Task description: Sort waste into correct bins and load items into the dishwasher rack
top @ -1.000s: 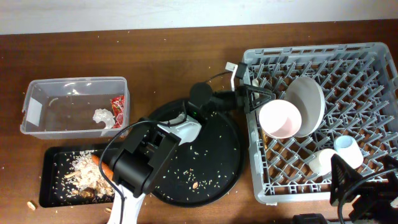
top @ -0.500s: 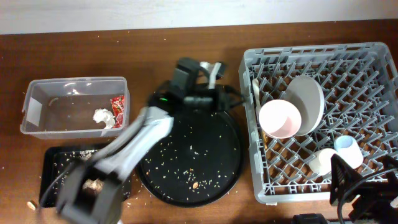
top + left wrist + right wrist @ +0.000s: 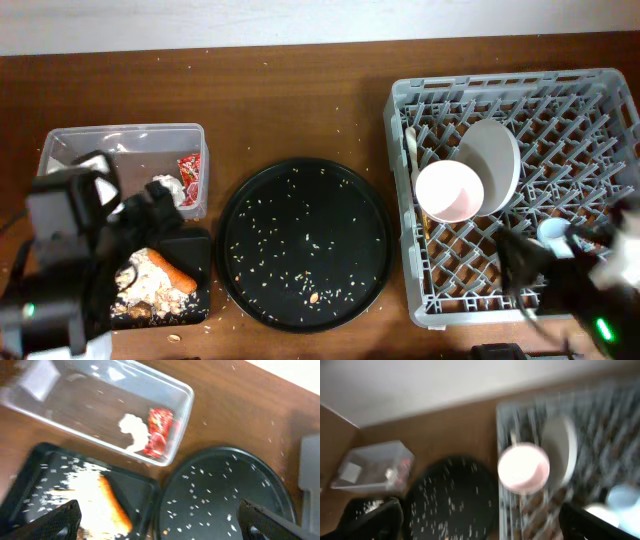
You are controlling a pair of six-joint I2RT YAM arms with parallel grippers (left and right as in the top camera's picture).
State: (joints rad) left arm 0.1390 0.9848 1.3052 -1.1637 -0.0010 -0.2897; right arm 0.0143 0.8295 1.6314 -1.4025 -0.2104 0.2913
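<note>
I will reach outward and down with my right gripper next, over the white cup's rim (image 3: 548,467) beside the pale plate, because that exposed edge is outward of my gripper and below it.
The grey dishwasher rack (image 3: 590,110) at the right holds a pale plate (image 3: 492,160) on edge, a white cup (image 3: 450,192), a white spoon (image 3: 410,150), a small cup blue inside (image 3: 553,231) and another white cup (image 3: 520,258). I cannot make out chopsticks. The clear tub (image 3: 120,140) holds the red wrapper (image 3: 190,168) and the white tissue (image 3: 165,187). The black tray (image 3: 195,250) holds the orange stick (image 3: 168,268) and food scraps (image 3: 140,285). My left gripper (image 3: 160,527) is open and empty above the tray's back edge, by the clear tub. My right gripper (image 3: 480,520) is open, empty and blurred.
The large round black tray (image 3: 305,245), dotted with rice grains, lies between the bins and the rack. My left arm (image 3: 65,270) covers the black tray's left part. My right arm (image 3: 580,285) overlaps the rack's front right corner.
My left arm has swung back from the rack's left edge, across the round tray, to the bottom left. My right arm has moved in over the rack's front corner, sinking slightly.
</note>
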